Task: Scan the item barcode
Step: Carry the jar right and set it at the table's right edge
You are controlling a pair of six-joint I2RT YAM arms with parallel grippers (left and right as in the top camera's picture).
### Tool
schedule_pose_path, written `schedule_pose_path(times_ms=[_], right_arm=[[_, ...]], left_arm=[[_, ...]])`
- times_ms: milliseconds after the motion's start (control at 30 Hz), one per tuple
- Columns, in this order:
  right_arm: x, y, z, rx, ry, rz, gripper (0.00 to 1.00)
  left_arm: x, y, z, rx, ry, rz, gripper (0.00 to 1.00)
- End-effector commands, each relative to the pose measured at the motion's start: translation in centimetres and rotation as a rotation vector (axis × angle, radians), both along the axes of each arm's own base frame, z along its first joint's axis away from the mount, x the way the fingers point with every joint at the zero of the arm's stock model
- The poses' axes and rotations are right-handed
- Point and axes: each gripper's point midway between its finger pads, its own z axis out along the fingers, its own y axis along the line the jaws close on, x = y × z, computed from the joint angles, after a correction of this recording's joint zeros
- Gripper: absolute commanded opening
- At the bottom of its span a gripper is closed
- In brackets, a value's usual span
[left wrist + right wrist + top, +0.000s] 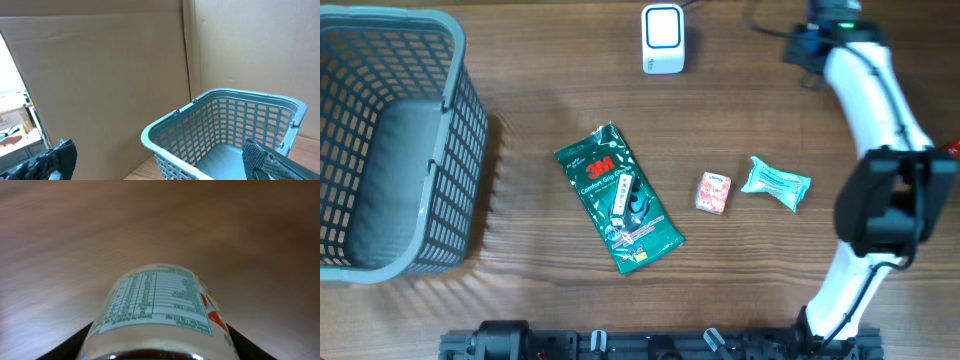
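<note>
My right gripper will next move back and to the right in the overhead view, then go down beside the red packet, because that edge of the packet is clear of the scanner.
My right gripper is shut on a bottle, its black fingers pressed against both sides. The bottle's label shows a nutrition table and some red and yellow print; the barcode is out of view. Behind the bottle the wooden table is blurred. From overhead, the right arm bends over the table's right side, and its black wrist hides the bottle. A white scanner stands at the back centre. My left gripper is open and holds nothing, with the grey basket ahead of it.
On the table lie a green 3M packet, a small pink box and a light blue wrapped packet. The grey basket fills the left side. Cardboard walls stand behind the basket.
</note>
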Motion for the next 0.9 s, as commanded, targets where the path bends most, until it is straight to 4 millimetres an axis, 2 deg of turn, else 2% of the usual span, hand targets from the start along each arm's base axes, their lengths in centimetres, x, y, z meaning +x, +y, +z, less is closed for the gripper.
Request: schedule_pose_path(times_ms=[0,67,133,167,267,333,400,433,467,533,567,600,633,667,700,733,800,833,867], right_arm=[[-2.3,-7.7,-0.2,0.034,0.024,-0.157,0.53],[-4.0,-12.2,-0.7,0.044,0.046,-0.208,0.55],[-6.5,-17.3,-2.4,0.064,0.081,-0.317,0.58],[-7.4,-18.6,-3.6,0.089,0.102,-0.347,0.58],[-10.6,-22.0,-8.5,0.184,0.188,-0.438,0.58],[-11.3,-23.2,-9.3,0.188,0.192,-0.465,0.59],[-11.6,-24.6,-9.1,0.181,0.167,-0.488,0.68],[-11.6,-25.0,-8.9,0.18,0.157,-0.495,0.79],[-11.2,-25.4,-8.1,0.173,0.135,-0.485,0.99],[-9.8,-26.3,-5.0,0.129,0.079,-0.444,1.0],[-8.6,-27.1,-0.8,0.102,-0.001,-0.444,1.0],[-7.8,-27.2,2.1,0.097,-0.064,-0.432,1.0],[-7.1,-26.9,4.5,0.109,-0.118,-0.418,1.0],[-6.2,-25.6,7.4,0.164,-0.197,-0.392,1.0],[-5.2,-22.8,10.4,0.28,-0.279,-0.32,1.0],[-4.6,-18.6,12.5,0.45,-0.326,-0.212,1.0],[-4.4,-10.6,14.5,0.749,-0.313,-0.015,1.0],[-4.8,-7.2,14.5,0.859,-0.264,0.039,1.0],[-5.4,-4.1,13.5,0.909,-0.174,0.055,1.0]], left_arm=[[-0.3,0.1,0.0,0.005,-0.002,0.012,1.0],[-0.3,0.1,0.0,0.005,-0.002,0.012,1.0],[-0.3,0.1,0.0,0.005,-0.002,0.012,1.0],[-0.3,0.1,0.0,0.005,-0.002,0.012,1.0],[-0.3,0.1,0.0,0.005,-0.002,0.012,1.0],[-0.3,0.1,0.0,0.005,-0.002,0.012,1.0],[-0.3,0.1,0.0,0.005,-0.002,0.012,1.0],[-0.3,0.1,0.0,0.005,-0.002,0.012,1.0],[-0.3,0.1,0.0,0.005,-0.002,0.012,1.0],[-0.3,0.1,0.0,0.005,-0.002,0.012,1.0],[-0.3,0.1,0.0,0.005,-0.002,0.012,1.0],[-0.3,0.1,0.0,0.005,-0.002,0.012,1.0],[-0.3,0.1,0.0,0.005,-0.002,0.012,1.0],[-0.3,0.1,0.0,0.005,-0.002,0.012,1.0],[-0.3,0.1,0.0,0.005,-0.002,0.012,1.0],[-0.3,0.1,0.0,0.005,-0.002,0.012,1.0],[-0.3,0.1,0.0,0.005,-0.002,0.012,1.0],[-0.3,0.1,0.0,0.005,-0.002,0.012,1.0],[-0.3,0.1,0.0,0.005,-0.002,0.012,1.0]])
